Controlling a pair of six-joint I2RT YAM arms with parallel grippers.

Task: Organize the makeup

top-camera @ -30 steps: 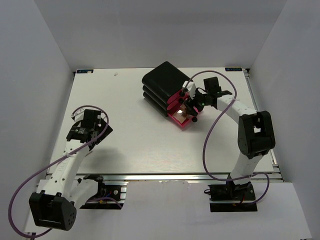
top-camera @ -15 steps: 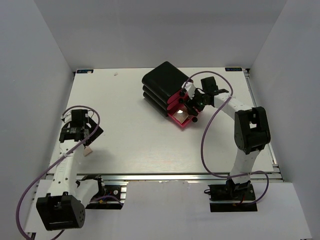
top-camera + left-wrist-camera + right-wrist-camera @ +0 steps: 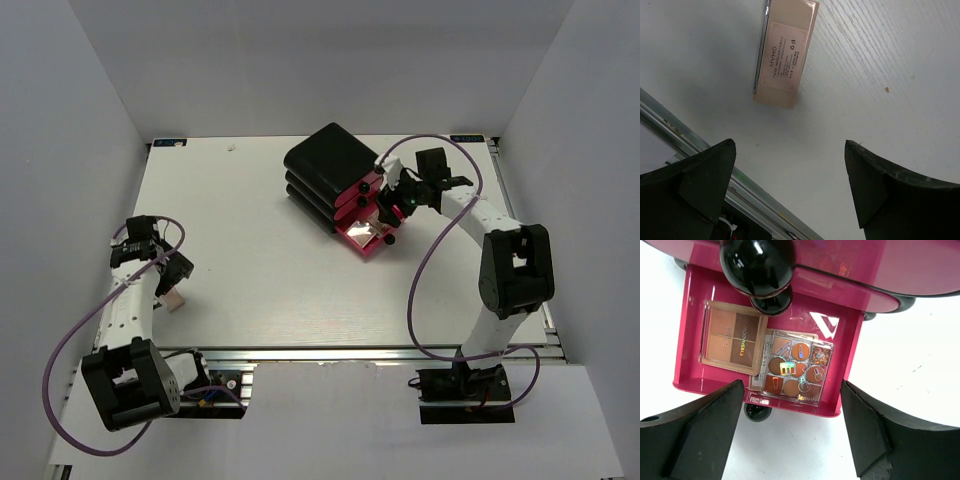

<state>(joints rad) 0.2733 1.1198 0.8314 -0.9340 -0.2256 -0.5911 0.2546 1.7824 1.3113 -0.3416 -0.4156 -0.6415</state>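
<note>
The left gripper turns and lowers over the pinkish palette's labelled near end (image 3: 174,300) (image 3: 779,82) next and closes across its long edges, since the palette lies at an angle to my open fingers.
The bottom pink drawer (image 3: 850,355) of the black drawer box (image 3: 328,160) stands pulled out. Inside it lie a tan eyeshadow palette (image 3: 732,337) and a clear-lidded palette (image 3: 797,367) that rests on another one, mostly hidden. My right gripper (image 3: 792,385) hovers open just above the drawer's front edge, holding nothing; it shows in the top view (image 3: 388,212) too. At the near left a pinkish palette (image 3: 785,52) lies label side up on the table, also visible from above (image 3: 175,300). My left gripper (image 3: 790,142) hangs open beside it, apart from it; it shows from above (image 3: 168,272).
Round black knobs (image 3: 757,265) stick out from the pink drawer fronts above and below the open tray. The table's metal front rail (image 3: 670,130) runs close under my left gripper. White walls enclose the table on three sides.
My left arm swung back toward the near left edge and now hangs by the pinkish palette. My right gripper opened wider over the drawer.
</note>
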